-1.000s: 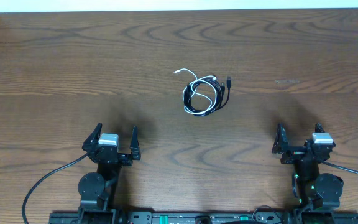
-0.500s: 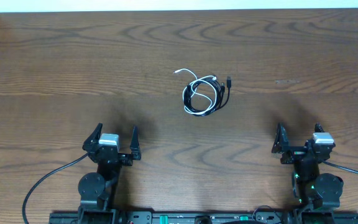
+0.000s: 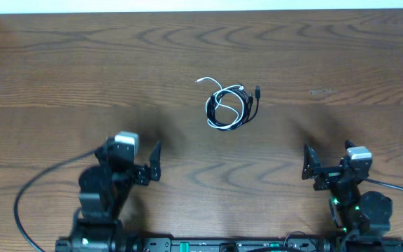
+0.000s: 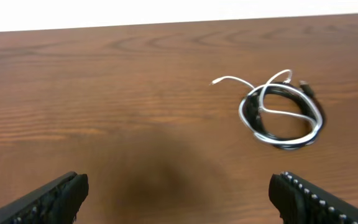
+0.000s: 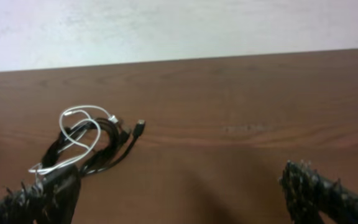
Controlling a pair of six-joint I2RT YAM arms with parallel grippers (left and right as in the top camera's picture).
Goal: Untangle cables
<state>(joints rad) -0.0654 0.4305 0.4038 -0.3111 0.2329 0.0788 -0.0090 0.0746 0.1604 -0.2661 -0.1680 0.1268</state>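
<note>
I should next move my left gripper outward toward the coil, then down onto the thin white cable at the coil's far side, over the black cables.
A thin white cable and thin black cables lie tangled in one small coil point(image 3: 227, 105) near the middle of the wooden table. The white end sticks out to the upper left and a black plug point(image 3: 257, 91) to the right. The coil also shows in the left wrist view point(image 4: 281, 112) and in the right wrist view point(image 5: 86, 146). My left gripper point(image 3: 133, 162) is open and empty, well short of the coil at the near left. My right gripper point(image 3: 327, 166) is open and empty at the near right.
The wooden table point(image 3: 61, 77) spreads all round the coil. Thicker black cords point(image 3: 37, 189) run from the arm bases along the near edge. A pale wall borders the table's far edge point(image 5: 166, 25).
Both arms have started moving. The left gripper has lifted and shifted slightly forward and right. The right gripper has edged left. The coil has not moved.
</note>
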